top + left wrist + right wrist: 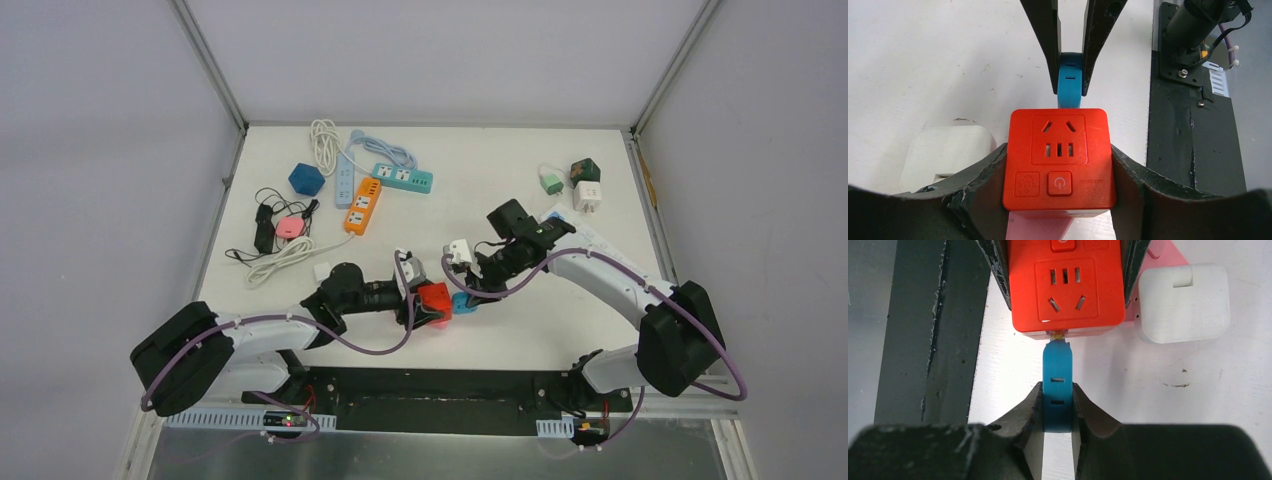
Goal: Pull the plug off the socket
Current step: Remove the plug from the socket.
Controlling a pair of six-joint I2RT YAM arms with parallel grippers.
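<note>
The plug's prong already shows, so my right gripper needs to pull the plug outward next, away from the socket (434,303), and let go of it on the tabletop by the white strip.
A red cube socket (434,303) sits near the table's front edge, and my left gripper (428,306) is shut on its two sides. In the left wrist view the socket (1058,160) fills the space between the fingers (983,175). A blue plug (464,302) sticks out of the socket's side towards the right arm. My right gripper (472,294) is shut on it. In the right wrist view the blue plug (1057,385) is clamped between the pads, its tip against the red socket (1065,285), with a sliver of brass prong showing at the joint.
A white adapter (1184,302) lies against the socket's far side, over something pink (1163,252). Orange (362,206) and teal (403,178) power strips, a blue cube (306,179) and cables lie at the back left. Small adapters (585,195) stand at the back right. The black base plate (440,400) runs along the front.
</note>
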